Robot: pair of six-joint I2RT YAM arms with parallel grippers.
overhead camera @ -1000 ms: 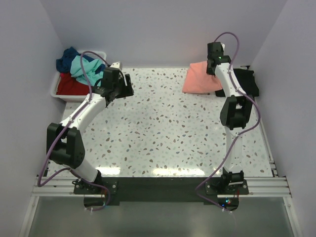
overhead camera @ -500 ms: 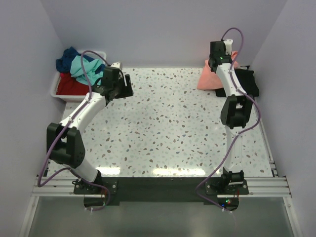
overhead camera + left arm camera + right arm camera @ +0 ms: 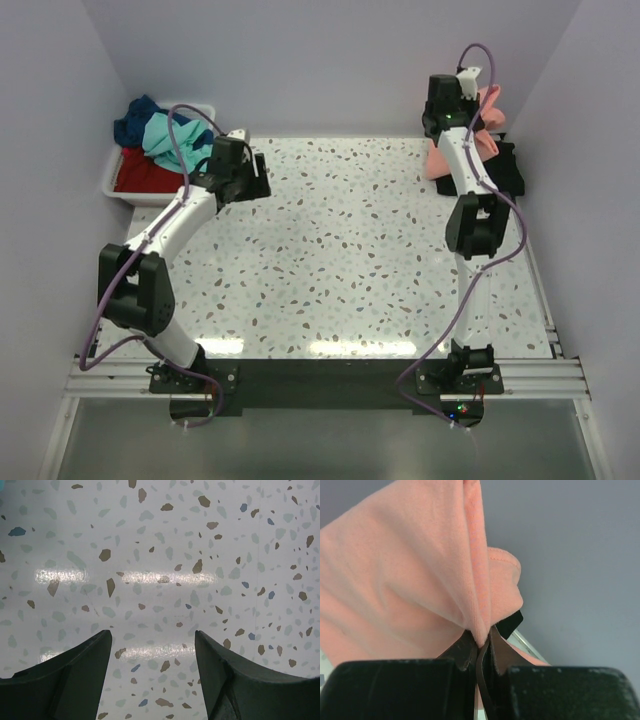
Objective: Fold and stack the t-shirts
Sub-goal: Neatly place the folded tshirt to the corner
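Observation:
My right gripper will next go down and move toward the right side, over the black cloth [image 3: 497, 172] [image 3: 509, 624], because the salmon-pink t-shirt hangs partly past the inner edge of the black cloth.
My right gripper [image 3: 476, 102] [image 3: 482, 642] is shut on a fold of the salmon-pink t-shirt [image 3: 439, 160] [image 3: 410, 570]. It holds the shirt lifted at the far right corner, and the cloth hangs bunched from the fingers. Below it the black t-shirt [image 3: 508, 168] [image 3: 513, 623] lies at the table's right edge. Teal [image 3: 160, 135], navy blue [image 3: 135, 115] and red [image 3: 140, 172] t-shirts are heaped in the bin at the far left. Just right of that bin, my left gripper [image 3: 258, 175] [image 3: 152, 635] hovers open over bare speckled tabletop with nothing between its fingers.
The white plastic bin [image 3: 112, 180] stands at the table's far left corner. Grey walls enclose the table at the back and on both sides, close to the right gripper. The speckled tabletop [image 3: 340, 260] stretches between the two arms.
The right gripper has carried the salmon-pink shirt up and to the right, off the table and over the black shirt. The left arm has stayed nearly still.

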